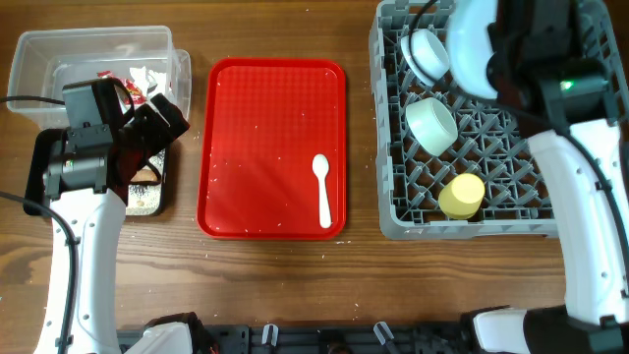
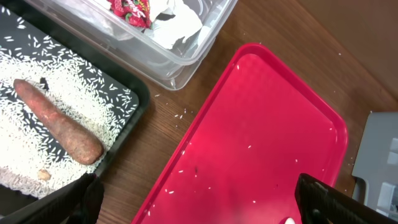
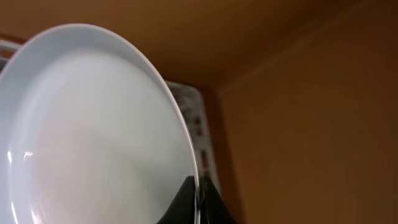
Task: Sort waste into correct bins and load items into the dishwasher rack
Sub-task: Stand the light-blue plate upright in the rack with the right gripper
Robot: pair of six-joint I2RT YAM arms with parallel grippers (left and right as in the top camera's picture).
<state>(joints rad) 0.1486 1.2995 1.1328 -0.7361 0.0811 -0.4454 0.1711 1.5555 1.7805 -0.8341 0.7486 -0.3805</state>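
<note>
My right gripper lowers the light blue plate (image 3: pixel 93 124) on edge among the rack's wires beside the bowls next. It then lets go of the plate's rim, as those pegs are empty.
My right gripper (image 3: pixel 198 193) is shut on the rim of the light blue plate (image 3: pixel 93 124) and holds it on edge over the back of the grey dishwasher rack (image 1: pixel 393 211); the plate also shows overhead (image 1: pixel 470 47). The rack holds a light blue bowl (image 1: pixel 428 54), a pale green bowl (image 1: pixel 430 125) and a yellow cup (image 1: pixel 462 195). The white spoon (image 1: pixel 322 189) lies on the red tray (image 1: pixel 265 118). My left gripper (image 2: pixel 199 199) is open and empty, between the black tray (image 2: pixel 134 93) and the red tray (image 2: pixel 261 124). Rice (image 2: pixel 81 93) and the brown food piece (image 2: pixel 59 121) lie in the black tray. The wrapper (image 2: pixel 134 9) lies in the clear tub (image 2: pixel 186 56).
A few rice grains lie scattered on the red tray and on the wooden table (image 2: pixel 161 143) beside it. A corner of the rack (image 2: pixel 379 155) shows at the right of the left wrist view. The left arm (image 1: pixel 84 157) covers most of the black tray overhead.
</note>
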